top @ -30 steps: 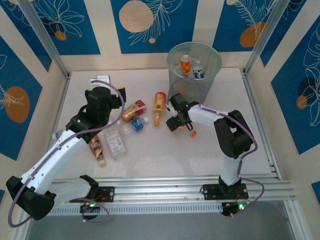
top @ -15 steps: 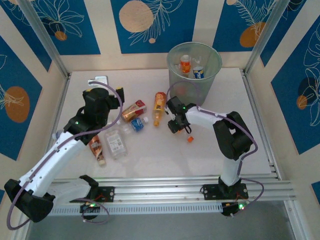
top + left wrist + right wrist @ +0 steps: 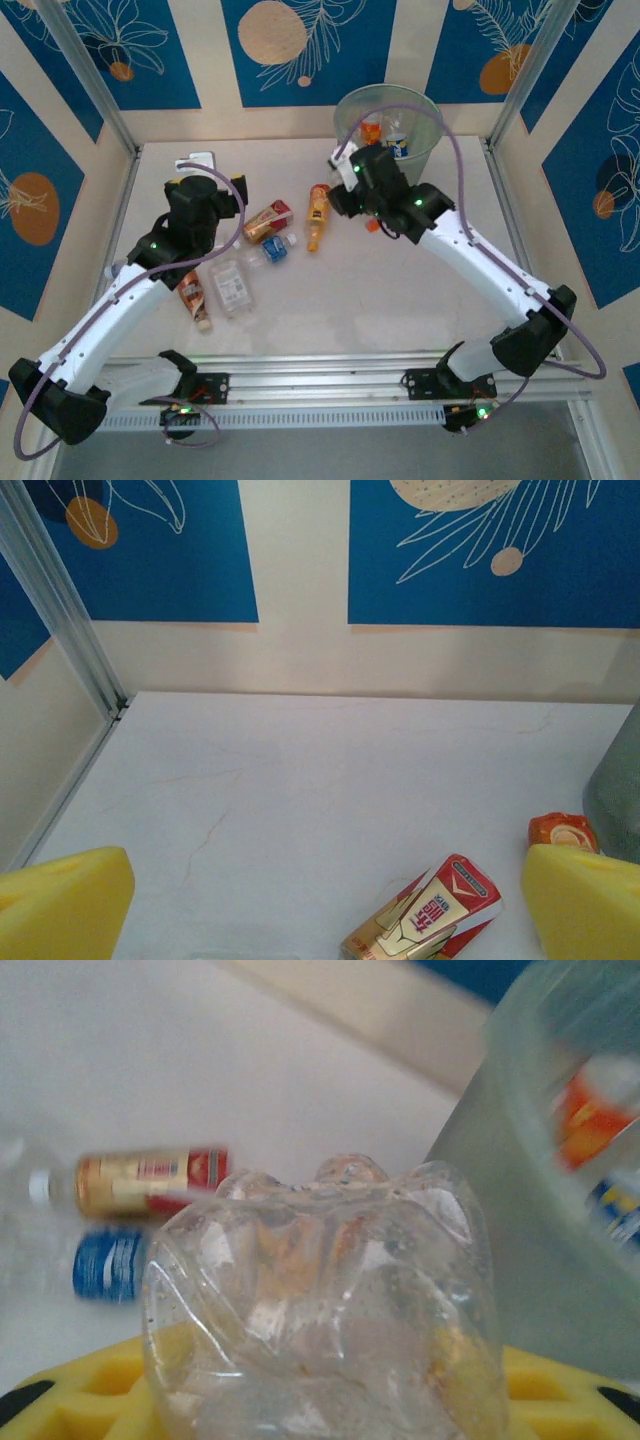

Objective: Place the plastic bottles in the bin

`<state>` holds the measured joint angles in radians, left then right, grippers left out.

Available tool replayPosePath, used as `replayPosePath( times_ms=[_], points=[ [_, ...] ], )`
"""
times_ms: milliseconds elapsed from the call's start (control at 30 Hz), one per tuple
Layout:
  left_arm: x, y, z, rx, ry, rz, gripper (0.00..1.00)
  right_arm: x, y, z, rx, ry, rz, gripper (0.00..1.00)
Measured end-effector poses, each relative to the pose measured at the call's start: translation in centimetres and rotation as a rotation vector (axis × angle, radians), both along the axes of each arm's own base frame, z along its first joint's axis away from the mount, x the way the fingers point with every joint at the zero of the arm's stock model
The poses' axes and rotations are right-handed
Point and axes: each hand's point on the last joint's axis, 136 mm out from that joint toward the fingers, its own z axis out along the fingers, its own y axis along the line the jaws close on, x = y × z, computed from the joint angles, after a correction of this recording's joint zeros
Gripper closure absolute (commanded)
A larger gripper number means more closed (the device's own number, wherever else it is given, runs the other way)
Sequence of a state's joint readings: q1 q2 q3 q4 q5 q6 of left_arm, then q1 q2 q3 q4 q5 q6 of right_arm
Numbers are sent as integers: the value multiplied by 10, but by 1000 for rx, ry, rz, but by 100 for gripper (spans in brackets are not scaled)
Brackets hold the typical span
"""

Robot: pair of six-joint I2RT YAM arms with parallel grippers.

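Note:
My right gripper next lifts the clear bottle outward over the bin's rim and releases it inside, lower down. The bin's opening [image 3: 396, 120] [image 3: 598, 1110] lies outward beyond the bin's near side.
My right gripper [image 3: 320, 1385] is shut on a clear plastic bottle [image 3: 320, 1300], whose ribbed base faces the wrist camera. From above, the right gripper [image 3: 355, 195] hangs beside the near wall of the bin [image 3: 428, 150], and an orange cap [image 3: 372, 225] sticks out below it. Two bottles [image 3: 372, 128] lie in the bin. My left gripper [image 3: 320, 925] stands open just behind a red-and-gold bottle [image 3: 425, 915], holding nothing. On the table lie the red-and-gold bottle [image 3: 268, 220], an amber bottle [image 3: 318, 215] and a blue-labelled bottle [image 3: 275, 248].
More bottles lie by the left arm: a flattened clear one [image 3: 232, 283], a red-labelled one [image 3: 195, 298], and one at the middle of the left edge. Aluminium posts [image 3: 85, 75] and patterned walls close in the white table [image 3: 330, 310]. The bin [image 3: 615, 790] stands to the left gripper's right.
My right gripper closed on the clear bottle, lifted it off the table and swung up and back to the bin's side. The left arm edged slightly forward and stayed open.

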<state>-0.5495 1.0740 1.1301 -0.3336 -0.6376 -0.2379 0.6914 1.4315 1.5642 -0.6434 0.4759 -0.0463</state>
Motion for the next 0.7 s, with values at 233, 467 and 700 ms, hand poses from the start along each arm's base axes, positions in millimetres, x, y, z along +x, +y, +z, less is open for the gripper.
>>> replayPosePath(
  times_ms=[233, 467, 700],
  points=[
    [0, 0, 0, 0, 0, 0, 0, 75, -20, 86, 87, -215, -125, 66],
    [-2, 1, -3, 3, 5, -1, 0, 173, -44, 96, 108, -293, -269, 66],
    [-4, 3, -3, 5, 2, 1, 1, 236, -70, 38, 52, -235, -354, 66]
  ],
)
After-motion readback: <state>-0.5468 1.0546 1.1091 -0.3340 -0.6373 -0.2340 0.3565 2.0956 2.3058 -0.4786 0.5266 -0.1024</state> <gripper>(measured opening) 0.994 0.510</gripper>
